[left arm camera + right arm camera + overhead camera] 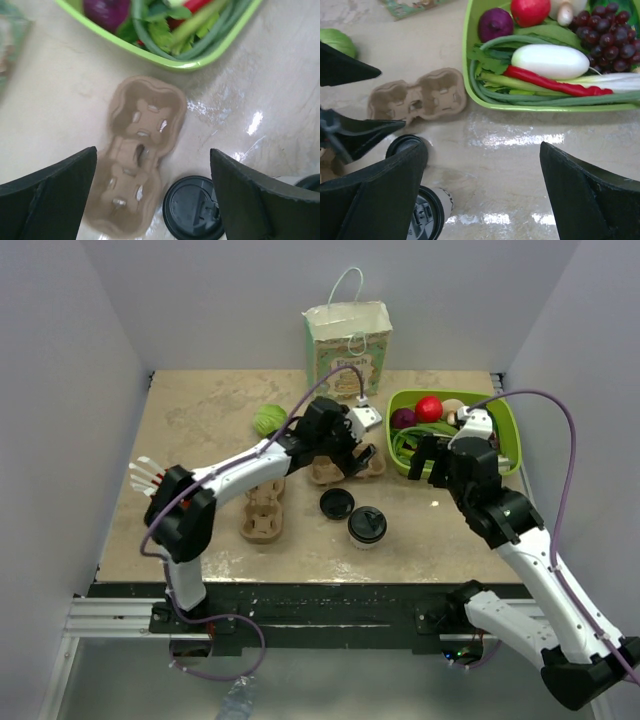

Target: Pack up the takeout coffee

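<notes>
That end of the pulp carrier is uncovered, so next my right gripper will swing to the left in the top view, turn and lower onto the pulp carrier's near rim point(371, 475) point(441, 115) beside the tray.
The takeout coffee point(367, 526), a small white paper cup with a black lid, stands at the table's front middle. It also shows at the bottom left of the right wrist view point(429, 221). A loose flat black lid point(337, 504) lies just left of it. My left gripper point(345, 447) is open and empty above a brown pulp cup carrier point(141, 150), with the loose lid point(192, 209) near its right finger. My right gripper point(432, 462) is open and empty, above bare table to the right of the cup and in front of the green tray.
A green tray point(511, 430) of vegetables and fruit sits at the back right. A paper bag point(348, 338) with handles stands at the back middle. A second pulp carrier point(263, 511) lies front left. A green cabbage point(268, 420) lies behind it. White utensils point(145, 474) show at the far left.
</notes>
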Robot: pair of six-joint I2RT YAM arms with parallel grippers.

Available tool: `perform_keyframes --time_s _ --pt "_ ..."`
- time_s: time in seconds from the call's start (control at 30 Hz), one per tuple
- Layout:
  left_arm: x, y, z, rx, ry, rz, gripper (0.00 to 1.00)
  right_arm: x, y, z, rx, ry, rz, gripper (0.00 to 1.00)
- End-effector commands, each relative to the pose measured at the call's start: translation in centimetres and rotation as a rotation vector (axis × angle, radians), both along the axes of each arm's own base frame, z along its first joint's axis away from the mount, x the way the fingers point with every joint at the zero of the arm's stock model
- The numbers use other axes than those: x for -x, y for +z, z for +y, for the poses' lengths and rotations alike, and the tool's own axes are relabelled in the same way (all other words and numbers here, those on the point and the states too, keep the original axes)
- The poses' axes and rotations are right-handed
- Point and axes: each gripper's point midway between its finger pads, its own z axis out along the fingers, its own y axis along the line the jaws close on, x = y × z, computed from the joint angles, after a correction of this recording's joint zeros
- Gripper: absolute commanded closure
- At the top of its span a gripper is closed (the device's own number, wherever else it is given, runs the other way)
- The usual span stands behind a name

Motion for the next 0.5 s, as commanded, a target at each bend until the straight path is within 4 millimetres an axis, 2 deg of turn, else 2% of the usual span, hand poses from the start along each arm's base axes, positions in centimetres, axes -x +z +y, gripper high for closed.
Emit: perform_keyframes --time_s 0.0,0.03,0.07,0.1,0.13,0.17,0.2,0.23,0.27,0.3,0.33,0.37,0.4,0.43,0.47 --pt "-2.9 13.1 6.2 0.301 0.4 -0.179 0.01 -0.9 4.0 3.1 -0.037 0.184 -0.102 0.02" --pt "-4.1 14.0 9.4 0.383 0.561 -0.115 0.0 -1.0 4.1 3.9 -0.038 0.234 -0.106 0.02" --pt "-3.7 15.4 12.0 0.432 0.661 -0.07 0.01 -1.3 3.8 4.9 -0.025 0.29 -0.092 0.04" --pt "-3.1 14.1 14.4 0.414 0.751 0.026 0.0 -1.0 3.3 6.5 -0.014 0.402 -0.075 0.04" --pt "-3.5 14.0 17.7 0.491 0.895 0.119 0.0 -1.2 2.8 7.3 -0.012 0.443 -0.054 0.04" --pt "-2.4 14.8 19.5 0.523 0.944 0.133 0.0 -1.5 3.1 7.9 -0.009 0.474 -0.047 0.05" --pt "-1.7 12.7 21.5 0.474 1.032 0.158 0.0 -2.3 1.4 9.5 0.007 0.545 0.012 0.07" --pt "-1.1 12.2 22.8 0.461 1.079 0.158 0.0 -2.7 0.6 10.0 0.027 0.562 0.042 0.08" --pt "-0.1 12.7 23.7 0.458 1.099 0.139 0.0 -3.5 0.8 10.4 0.057 0.566 0.048 0.08" --pt "1.1 11.0 24.4 0.409 1.118 0.168 0.0 -4.4 -1.2 11.3 0.141 0.597 0.096 0.08" --pt "1.8 10.6 24.6 0.41 1.127 0.184 0.0 -5.1 -2.4 11.2 0.211 0.594 0.125 0.07" --pt "2.9 11.3 24.7 0.43 1.103 0.183 0.0 -5.7 -2.6 11.5 0.265 0.623 0.127 0.07" --pt "4.1 9.8 24.2 0.414 1.06 0.23 0.0 -6.2 -3.3 11.6 0.366 0.703 0.122 0.07" --pt "4.8 9.5 24.2 0.418 1.047 0.236 0.0 -6.8 -5.6 11.9 0.441 0.774 0.174 0.1" --pt "5.7 10.2 24.4 0.445 1.027 0.216 0.0 -7.2 -6.2 11.8 0.516 0.826 0.176 0.1"
